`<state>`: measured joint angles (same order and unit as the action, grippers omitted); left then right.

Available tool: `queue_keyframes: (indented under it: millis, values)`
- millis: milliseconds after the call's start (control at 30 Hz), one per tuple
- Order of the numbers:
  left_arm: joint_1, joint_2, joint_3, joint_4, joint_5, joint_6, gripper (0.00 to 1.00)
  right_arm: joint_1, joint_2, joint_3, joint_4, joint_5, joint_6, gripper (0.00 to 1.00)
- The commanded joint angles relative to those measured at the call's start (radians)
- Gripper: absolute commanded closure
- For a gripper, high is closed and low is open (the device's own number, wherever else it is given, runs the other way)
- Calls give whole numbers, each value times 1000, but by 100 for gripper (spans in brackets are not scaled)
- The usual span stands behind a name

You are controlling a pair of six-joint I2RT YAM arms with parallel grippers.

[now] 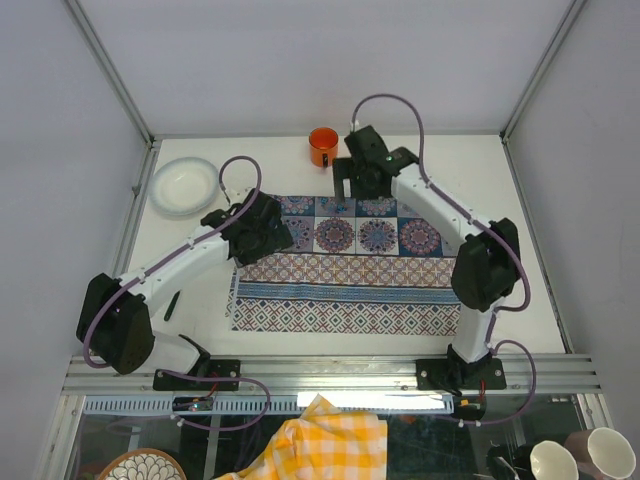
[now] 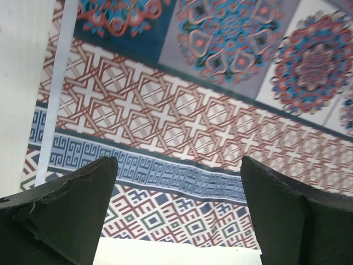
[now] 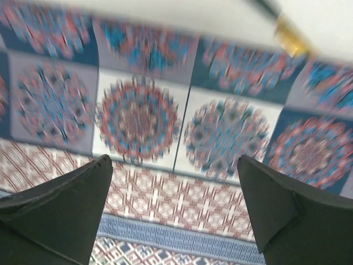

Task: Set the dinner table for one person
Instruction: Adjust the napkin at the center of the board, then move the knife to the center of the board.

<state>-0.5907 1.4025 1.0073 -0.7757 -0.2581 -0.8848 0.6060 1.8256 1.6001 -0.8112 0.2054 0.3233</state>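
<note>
The green-and-gold object's joint (image 3: 280, 21) lies beyond my right gripper's open fingers, so next I will move that gripper to the right in the wrist view and lower it onto the joint.
The dinner table (image 1: 520, 200) is a plain white top. A blue-and-purple tile-print cloth (image 1: 350, 275) lies flat across its middle. My left gripper (image 1: 262, 228) hovers over the cloth's left part. Its jaws stand wide open and empty, with only the cloth (image 2: 182, 127) and bare table (image 2: 22, 83) below my left gripper (image 2: 177, 165). My right gripper (image 1: 352, 185) hangs over the cloth's far edge. It too is open with nothing between the fingers, above the mandala tiles (image 3: 138, 118) seen past my right gripper (image 3: 174, 160).
A white bowl (image 1: 183, 186) sits at the far left and an orange mug (image 1: 322, 146) at the far middle. A slim dark utensil (image 1: 172, 305) lies left of the cloth. A blurred green-and-gold object (image 3: 287, 32) lies across the cloth's far edge. A yellow checked cloth (image 1: 320, 445) and mugs (image 1: 575, 460) sit below the near rail.
</note>
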Motion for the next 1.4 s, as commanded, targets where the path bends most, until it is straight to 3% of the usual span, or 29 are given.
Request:
queue_keyframes:
  millis: [0,100,400,533,633,700,867,1133,1367]
  values:
    - [-13,-2,66,-33,-36,40,1,-87,125,275,-92,37,-130,0]
    - [-13,3,62,-32,-29,39,1,-114,247,436,-158,126,-216,0]
    - [-14,-13,32,-20,-27,43,1,-268,440,634,-167,-29,-392,3]
    - [-12,-12,25,-9,-18,45,1,-319,458,638,-128,-93,-421,41]
    - [-13,-10,17,0,-3,45,1,-341,479,634,-114,-135,-425,56]
    - [-13,-11,12,3,-1,43,1,-346,494,635,-106,-160,-424,60]
    - [-13,-22,-6,7,-1,42,1,-351,532,645,-103,-237,-427,59]
    - [-14,-13,-26,30,16,38,1,-354,562,644,-97,-298,-453,47]
    - [-14,-12,-32,38,20,40,1,-353,613,670,-104,-325,-457,50]
